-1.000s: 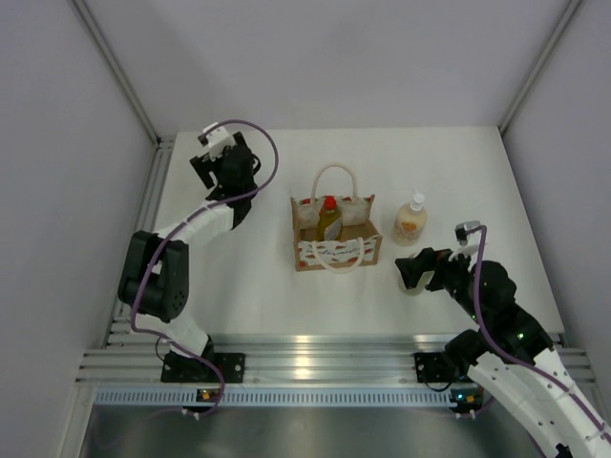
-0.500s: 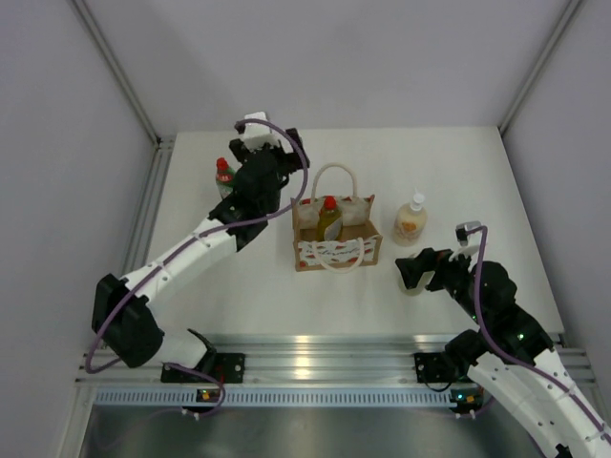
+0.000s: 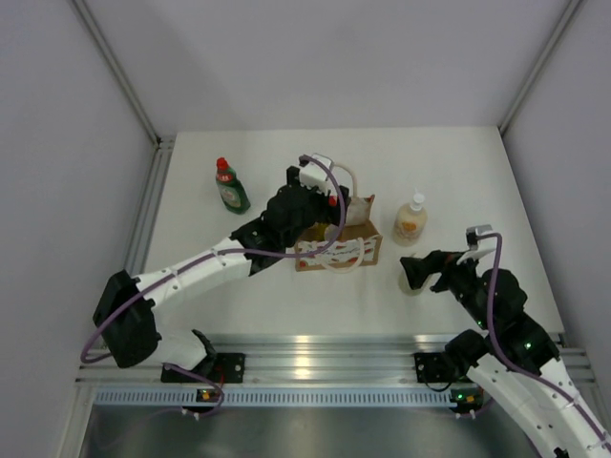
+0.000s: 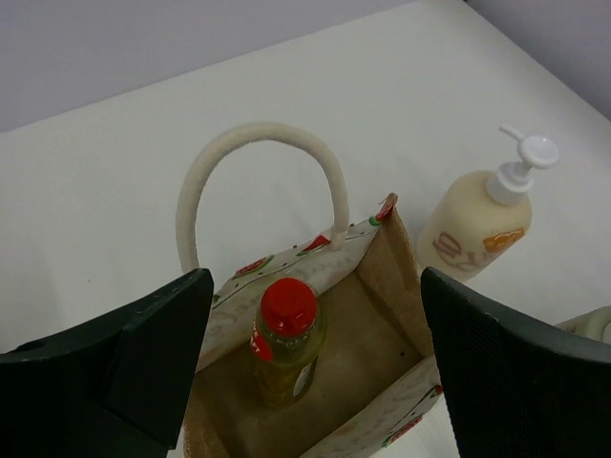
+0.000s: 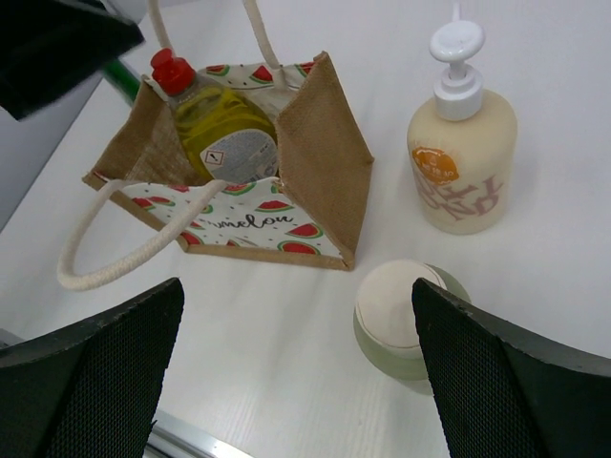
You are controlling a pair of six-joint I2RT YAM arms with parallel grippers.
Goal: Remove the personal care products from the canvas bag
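The yellow bottle's red cap (image 3: 332,200) (image 4: 288,307) is on top of the bottle, below my left gripper. My gripper will next lower its open fingers around the cap and close there.
The canvas bag (image 3: 341,250) stands open mid-table, seen also in the left wrist view (image 4: 386,279) and the right wrist view (image 5: 320,162). The yellow bottle with red cap (image 4: 286,336) stands inside it (image 5: 225,131). My left gripper (image 3: 312,202) hovers open above the bag, its jaws either side of that bottle (image 4: 310,320). The dark green bottle (image 3: 230,186) stands at the far left. The cream pump bottle (image 3: 411,219) stands right of the bag (image 5: 461,167). My right gripper (image 3: 421,272) is open above the pale green bottle (image 5: 409,320).
The bag's cream handles (image 5: 115,258) loop outward front and back (image 4: 258,143). White walls enclose the table on three sides, and an aluminium rail (image 3: 305,358) runs along the near edge.
My left arm has swung from the far left to above the bag, leaving the dark green bottle standing on the table. The right arm has barely moved.
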